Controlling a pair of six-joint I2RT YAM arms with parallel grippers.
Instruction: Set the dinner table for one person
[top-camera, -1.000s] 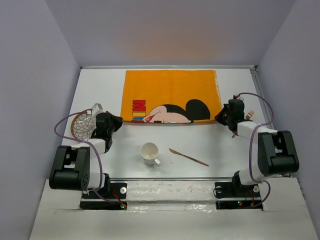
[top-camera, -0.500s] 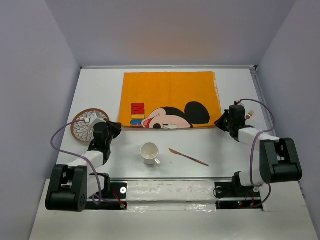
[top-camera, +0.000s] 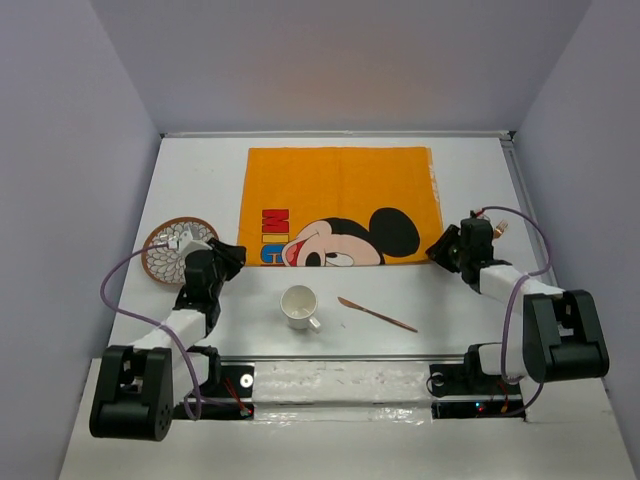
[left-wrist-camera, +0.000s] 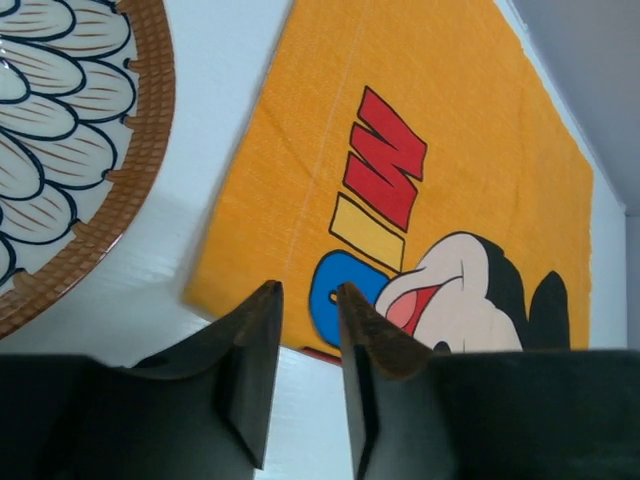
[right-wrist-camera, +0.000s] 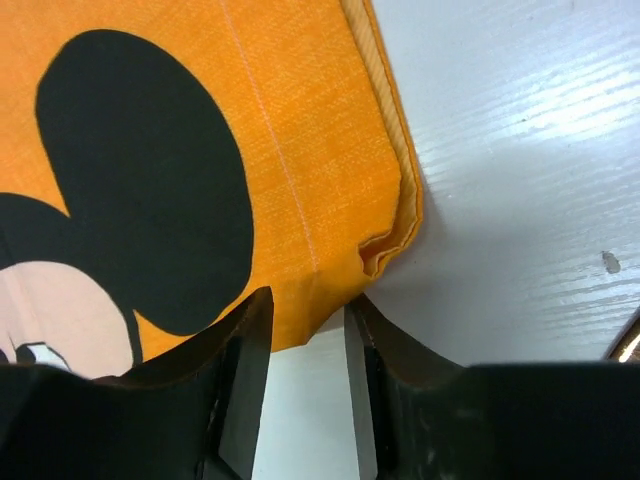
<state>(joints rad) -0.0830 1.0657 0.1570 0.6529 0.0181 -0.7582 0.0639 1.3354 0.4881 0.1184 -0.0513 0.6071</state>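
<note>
The right gripper lifts across toward the white cup next, then comes down onto its knife-side rim, since the cloth lies flat.
The white dinner table carries an orange Mickey Mouse cloth spread flat at the back centre. My left gripper sits low at the cloth's near left corner. In the left wrist view the gripper is narrowly open, with the cloth edge just past its tips. My right gripper is at the near right corner. In the right wrist view it is narrowly open, and the curled corner of the cloth lies at its tips.
A brown-rimmed patterned plate lies left of the cloth, also in the left wrist view. A white cup and a copper knife lie near the front. A copper utensil end shows behind the right arm.
The cloth's near edge has been drawn toward me and unfolded, so more of Mickey's face now shows. Both grippers moved nearer with it.
</note>
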